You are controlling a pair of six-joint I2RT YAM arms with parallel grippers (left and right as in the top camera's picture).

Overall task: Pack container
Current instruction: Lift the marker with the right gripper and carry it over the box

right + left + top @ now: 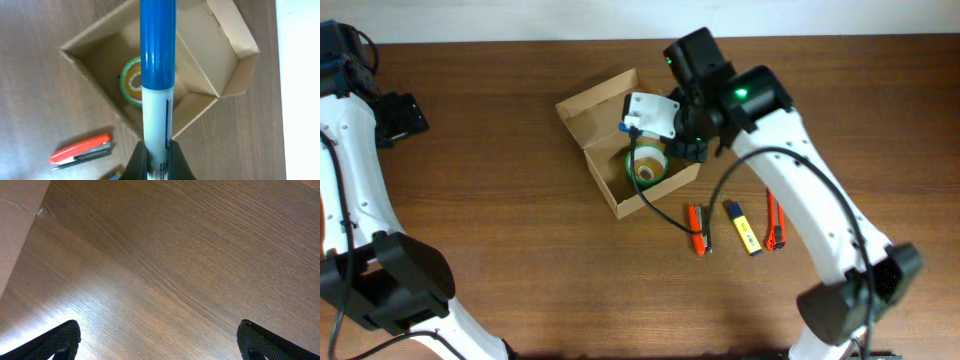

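The marker [157, 75] will next go down in my right gripper into the open box, over the green and yellow tape roll [133, 82]. I will let go of it there, because the box's lid is folded out.
The container [603, 118] is a tan cardboard box lying open at the table's middle back, its flap lid folded out; in the right wrist view its floor [102, 62] shows. A green and yellow tape roll [646, 166] [131, 84] lies inside. My right gripper [670, 135] [157, 150] hangs over the box, shut on a marker [157, 75] with a blue cap and white body, held level above the box. Far to the left, my left gripper [402, 115] [159, 342] stands open over bare wood, with nothing between its fingers [62, 337].
Right of the box on the brown table [520, 240] lie a red stapler and an orange-red cutter [697, 229] [775, 222], and between them a blue and yellow pen [743, 227]. The stapler [80, 149] shows in the right wrist view. The table's back edge runs close behind the box.
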